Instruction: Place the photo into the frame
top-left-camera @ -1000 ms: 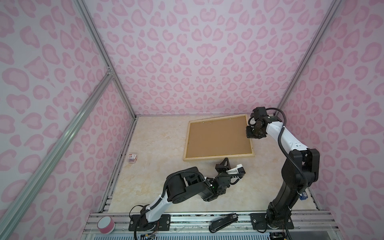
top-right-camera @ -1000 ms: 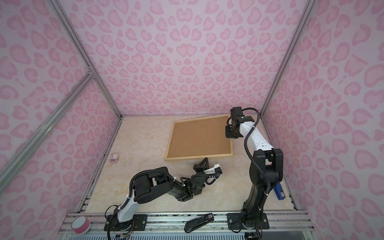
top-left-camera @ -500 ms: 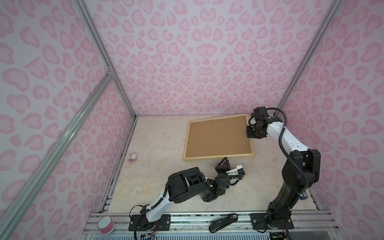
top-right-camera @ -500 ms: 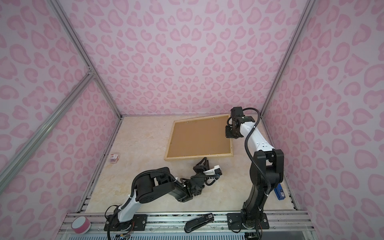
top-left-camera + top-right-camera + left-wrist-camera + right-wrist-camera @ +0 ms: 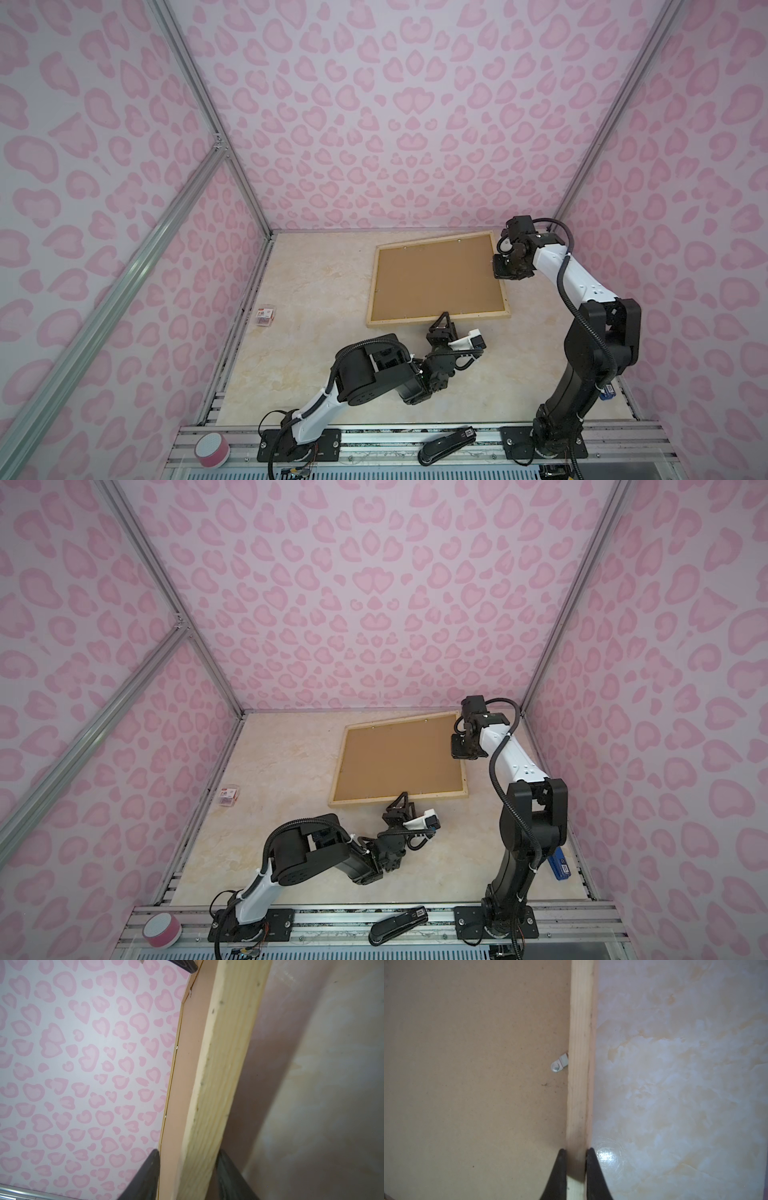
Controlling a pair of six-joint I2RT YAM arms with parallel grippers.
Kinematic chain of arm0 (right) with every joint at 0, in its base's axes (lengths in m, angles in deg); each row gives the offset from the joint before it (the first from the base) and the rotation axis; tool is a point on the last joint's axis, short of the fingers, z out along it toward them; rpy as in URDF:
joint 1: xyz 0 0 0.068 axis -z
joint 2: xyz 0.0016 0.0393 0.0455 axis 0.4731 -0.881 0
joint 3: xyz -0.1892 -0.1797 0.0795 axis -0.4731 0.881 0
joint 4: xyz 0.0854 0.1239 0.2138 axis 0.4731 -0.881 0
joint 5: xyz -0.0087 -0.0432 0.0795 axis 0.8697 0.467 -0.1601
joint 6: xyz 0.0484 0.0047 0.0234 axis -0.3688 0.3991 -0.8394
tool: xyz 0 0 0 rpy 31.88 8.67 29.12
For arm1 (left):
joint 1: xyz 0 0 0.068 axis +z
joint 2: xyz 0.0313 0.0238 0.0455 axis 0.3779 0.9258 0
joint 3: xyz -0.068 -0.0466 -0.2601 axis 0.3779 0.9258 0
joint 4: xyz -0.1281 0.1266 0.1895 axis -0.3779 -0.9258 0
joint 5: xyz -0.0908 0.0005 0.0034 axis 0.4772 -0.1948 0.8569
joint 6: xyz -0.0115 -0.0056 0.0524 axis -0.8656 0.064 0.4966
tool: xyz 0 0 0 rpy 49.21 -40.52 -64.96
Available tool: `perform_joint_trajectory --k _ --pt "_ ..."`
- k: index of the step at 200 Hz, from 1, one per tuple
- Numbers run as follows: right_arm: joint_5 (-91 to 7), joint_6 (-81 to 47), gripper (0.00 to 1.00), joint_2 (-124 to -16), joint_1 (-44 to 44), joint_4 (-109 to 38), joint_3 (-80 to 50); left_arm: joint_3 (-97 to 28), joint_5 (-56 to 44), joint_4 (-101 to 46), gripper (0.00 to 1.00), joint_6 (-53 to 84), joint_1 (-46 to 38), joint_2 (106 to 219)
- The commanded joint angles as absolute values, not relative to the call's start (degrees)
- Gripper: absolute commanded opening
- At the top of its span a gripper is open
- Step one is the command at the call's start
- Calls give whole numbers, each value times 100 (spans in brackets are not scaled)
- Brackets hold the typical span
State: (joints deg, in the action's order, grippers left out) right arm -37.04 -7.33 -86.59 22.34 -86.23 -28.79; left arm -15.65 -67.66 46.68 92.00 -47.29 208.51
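Observation:
My left gripper eases a little outward onto the near strip next and closes on it, since the wood lies just outward, between its open fingertips.
The frame (image 5: 438, 321) of pale wood lies back up on the marbled table, filled by a brown backing board (image 5: 436, 278); both also show in a top view as frame (image 5: 397, 801) and board (image 5: 399, 756). The photo is hidden. My left gripper (image 5: 444, 319) is at the frame's near edge. In the left wrist view it (image 5: 188, 1153) is open, its jaws standing either side of the near strip (image 5: 220, 1076). My right gripper (image 5: 500, 272) is at the frame's right side. In the right wrist view it (image 5: 576, 1150) is shut on the thin right strip (image 5: 580, 1064).
A metal tab (image 5: 559, 1064) lies on the board beside the right strip. A small box (image 5: 265, 316) sits by the left wall. On the front rail are a black stapler (image 5: 446, 444) and a pink tape roll (image 5: 212, 449). A blue object (image 5: 559, 864) lies near the right arm's base.
My left gripper's jaws have opened at the frame's near edge. The right arm and the frame have shifted slightly toward the front.

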Motion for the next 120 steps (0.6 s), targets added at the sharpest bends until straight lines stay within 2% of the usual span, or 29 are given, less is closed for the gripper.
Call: perform_joint_trajectory --k 1,63,85,88,98,120 --pt "-3908 -644 9 -8562 2231 -8610 -2847 -1589 -6749 4890 47 9215 -4701 20821" --pt "-4062 -627 9 -8378 2229 -8627 -2814 -1741 -6731 4842 45 9256 -4583 20957" --pt "-4062 -643 8 -8303 2234 -8611 -2726 -1800 -6740 4865 37 9291 -4565 20984" --pt "-4062 -643 8 -8296 2233 -8609 -2724 -1811 -6745 4866 33 9294 -4558 20988" --pt "-4075 -636 9 -8286 2234 -8614 -2698 -1843 -6756 4870 28 9301 -4548 20995" --pt "-4088 -644 9 -8267 2234 -8591 -2640 -1900 -6785 4931 21 9380 -4543 21028"
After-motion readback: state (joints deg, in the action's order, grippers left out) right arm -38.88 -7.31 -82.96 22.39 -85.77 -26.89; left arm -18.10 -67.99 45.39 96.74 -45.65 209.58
